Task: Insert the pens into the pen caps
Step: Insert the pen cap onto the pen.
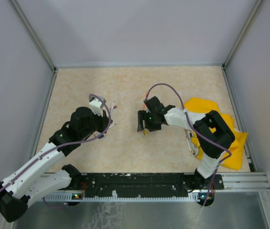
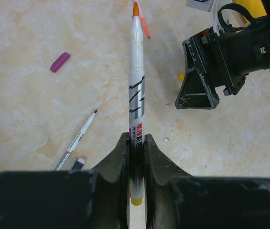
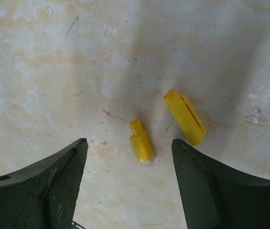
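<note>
My right gripper will next move outward and lower to close on the longer yellow cap [image 3: 185,118] beside one open finger.
My left gripper [image 2: 136,143] is shut on the lower barrel of a white pen [image 2: 136,76] whose orange tip points away from me; in the top view it [image 1: 104,130] sits left of centre. My right gripper [image 3: 128,143] hangs open just above the table, astride a stubby yellow pen cap [image 3: 141,141]. A longer yellow cap [image 3: 185,118] lies by its right finger, untouched. The left wrist view also shows a purple cap [image 2: 60,62], a thin white pen [image 2: 76,140], a dark blue cap [image 2: 77,163] and an orange-pink piece [image 2: 144,26] lying loose.
A crumpled yellow cloth [image 1: 230,143] lies at the right of the table, with a few pens [image 1: 191,140] at its left edge. The right gripper's black body [image 2: 206,71] stands close to the right of the held pen's tip. Grey walls enclose the table.
</note>
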Robot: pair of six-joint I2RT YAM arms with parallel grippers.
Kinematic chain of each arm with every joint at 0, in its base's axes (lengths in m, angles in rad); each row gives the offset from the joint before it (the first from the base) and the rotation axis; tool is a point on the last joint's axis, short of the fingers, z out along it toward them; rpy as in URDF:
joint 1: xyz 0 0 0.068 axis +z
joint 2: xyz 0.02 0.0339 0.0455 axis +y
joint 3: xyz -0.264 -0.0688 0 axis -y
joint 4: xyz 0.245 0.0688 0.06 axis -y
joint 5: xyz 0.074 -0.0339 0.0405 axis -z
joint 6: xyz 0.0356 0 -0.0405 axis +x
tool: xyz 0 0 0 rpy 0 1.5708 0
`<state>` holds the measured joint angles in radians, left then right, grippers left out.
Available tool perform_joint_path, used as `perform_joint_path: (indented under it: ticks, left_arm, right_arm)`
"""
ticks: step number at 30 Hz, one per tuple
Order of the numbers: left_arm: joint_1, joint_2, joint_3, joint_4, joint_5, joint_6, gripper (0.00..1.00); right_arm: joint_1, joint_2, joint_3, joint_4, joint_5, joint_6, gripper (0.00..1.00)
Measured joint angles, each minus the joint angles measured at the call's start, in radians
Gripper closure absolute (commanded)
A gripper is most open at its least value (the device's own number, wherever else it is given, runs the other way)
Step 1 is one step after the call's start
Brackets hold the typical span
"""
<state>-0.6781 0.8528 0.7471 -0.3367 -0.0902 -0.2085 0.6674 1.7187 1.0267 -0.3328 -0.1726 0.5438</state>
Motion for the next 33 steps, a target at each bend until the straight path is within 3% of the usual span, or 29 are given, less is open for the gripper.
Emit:
perform_joint_path:
  ticks: [28, 33]
  left_arm:
    - [0.0, 0.0, 0.0, 0.0, 0.0, 0.0, 1.0]
    - [0.0, 0.006, 0.0, 0.0, 0.001, 0.0, 1.0]
  right_arm:
    - [-0.037, 0.133, 0.174, -0.09, 0.128, -0.056, 0.28]
    - [-0.038, 0.176, 0.238, -0.122, 0.146, -0.09, 0.33]
